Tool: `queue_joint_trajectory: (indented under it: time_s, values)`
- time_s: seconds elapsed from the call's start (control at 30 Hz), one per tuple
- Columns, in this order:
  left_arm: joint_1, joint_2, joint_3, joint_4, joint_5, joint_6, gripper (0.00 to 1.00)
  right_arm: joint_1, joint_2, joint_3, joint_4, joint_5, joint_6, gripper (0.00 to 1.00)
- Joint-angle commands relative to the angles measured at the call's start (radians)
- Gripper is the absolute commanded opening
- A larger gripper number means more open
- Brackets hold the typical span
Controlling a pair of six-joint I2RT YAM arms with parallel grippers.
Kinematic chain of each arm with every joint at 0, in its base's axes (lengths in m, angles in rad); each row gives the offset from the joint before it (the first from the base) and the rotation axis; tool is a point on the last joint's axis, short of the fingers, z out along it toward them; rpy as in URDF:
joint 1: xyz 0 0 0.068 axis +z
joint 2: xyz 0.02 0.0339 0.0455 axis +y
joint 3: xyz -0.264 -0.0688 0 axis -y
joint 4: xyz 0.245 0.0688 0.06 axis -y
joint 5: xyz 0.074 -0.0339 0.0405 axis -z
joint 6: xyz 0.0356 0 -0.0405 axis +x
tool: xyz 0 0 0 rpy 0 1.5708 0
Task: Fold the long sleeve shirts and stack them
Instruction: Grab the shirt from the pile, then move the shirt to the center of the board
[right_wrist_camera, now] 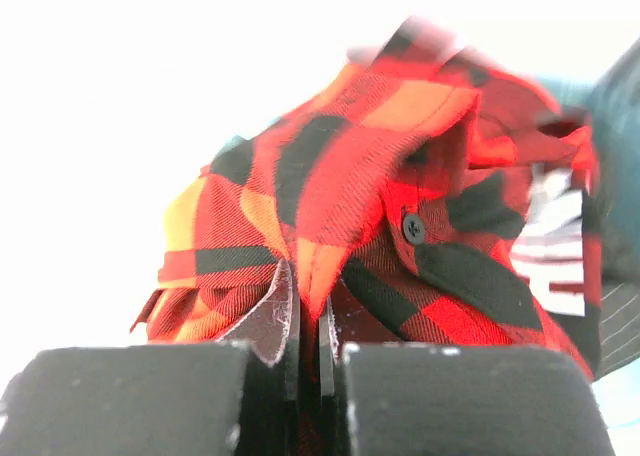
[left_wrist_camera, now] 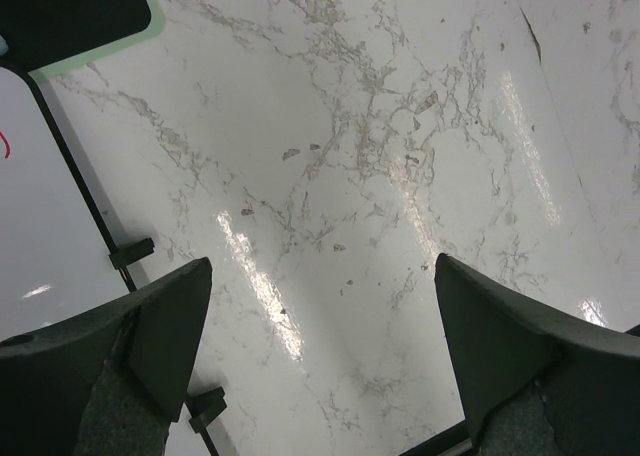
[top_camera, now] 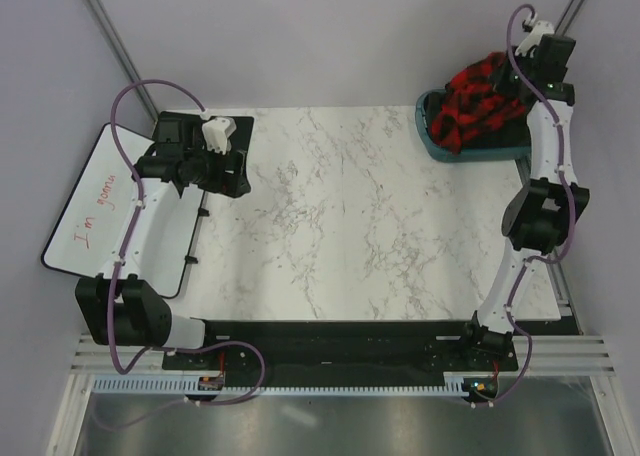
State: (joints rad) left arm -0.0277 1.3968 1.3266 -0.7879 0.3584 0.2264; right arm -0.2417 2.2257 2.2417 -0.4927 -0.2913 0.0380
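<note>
The table's bare marble middle is clear, so next my right gripper will swing up high and back toward my base, and release the shirt in the air to toss it onto that part of the table.
A red-and-black check long sleeve shirt [top_camera: 482,101] hangs from my right gripper, lifted above a teal bin [top_camera: 436,141] at the table's far right corner. My right gripper [right_wrist_camera: 308,306] is shut on a fold of that shirt [right_wrist_camera: 360,176]; the cloth is pinched between the two fingers, and a black button and the white neck label [right_wrist_camera: 553,251] show beside it. In the top view the right gripper itself is hidden under its wrist above the bin. My left gripper [left_wrist_camera: 320,356] hangs open over the bare marble top at the table's left side, nothing between its fingers [left_wrist_camera: 170,326].
A white board [top_camera: 95,211] with red writing lies on the table's left side, beside a black mat [top_camera: 185,126] at the far left corner. The marble tabletop [top_camera: 350,206] spreads between the two arms. Grey walls close in behind and on both sides.
</note>
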Motion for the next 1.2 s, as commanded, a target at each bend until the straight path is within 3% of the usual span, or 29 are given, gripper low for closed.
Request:
queue_joint_trajectory:
  time_s: [0.0, 0.37, 0.47, 0.57, 0.63, 0.67, 0.7, 0.73, 0.77, 0.83, 0.93, 1.03, 1.07, 1.17]
  values:
    - [0.000, -0.044, 0.052, 0.022, 0.053, -0.024, 1.00, 0.007, -0.300, 0.079, 0.121, -0.178, 0.111, 0.00]
    - [0.002, -0.111, 0.060, 0.029, 0.010, -0.024, 0.99, 0.028, -0.524, 0.119, 0.403, -0.362, 0.549, 0.00]
    - [0.002, -0.116, 0.063, 0.027, 0.001, -0.038, 0.99, 0.076, -0.564, 0.102, 0.425, -0.388, 0.592, 0.00]
    - [0.002, -0.120, 0.060, 0.027, 0.016, -0.055, 0.99, 0.131, -0.633, -0.034, 0.422, -0.416, 0.594, 0.00]
    - [0.002, -0.122, 0.059, 0.026, 0.051, -0.056, 0.99, 0.165, -0.699, -0.227, 0.421, -0.466, 0.579, 0.00]
    - [0.002, -0.122, 0.056, 0.027, 0.060, -0.059, 0.99, 0.171, -0.722, -0.304, 0.402, -0.479, 0.570, 0.04]
    - [0.002, -0.121, 0.049, 0.029, 0.073, -0.059, 0.99, 0.171, -0.769, -0.476, 0.387, -0.500, 0.550, 0.17]
    - [0.002, -0.121, 0.046, 0.030, 0.098, -0.055, 0.99, 0.165, -0.794, -0.566, 0.347, -0.531, 0.521, 0.55]
    - [0.002, -0.119, 0.033, 0.029, 0.108, -0.041, 1.00, 0.125, -0.813, -0.650, 0.289, -0.548, 0.475, 0.71]
    - [0.002, -0.120, 0.013, 0.033, 0.137, -0.012, 0.99, 0.028, -0.860, -0.870, 0.162, -0.523, 0.327, 0.87]
    - [0.002, -0.128, -0.053, 0.050, 0.252, 0.071, 1.00, -0.024, -0.887, -1.020, 0.036, -0.464, 0.072, 0.88]
    - [-0.017, -0.125, -0.125, 0.062, 0.431, 0.169, 1.00, -0.019, -0.890, -1.114, -0.007, -0.445, -0.027, 0.90]
    - [-0.032, -0.118, -0.150, 0.076, 0.447, 0.174, 1.00, -0.013, -0.885, -1.149, -0.004, -0.436, -0.030, 0.98]
    - [-0.142, -0.056, -0.156, 0.134, 0.400, 0.192, 0.99, 0.027, -0.839, -1.163, 0.025, -0.399, -0.072, 0.97]
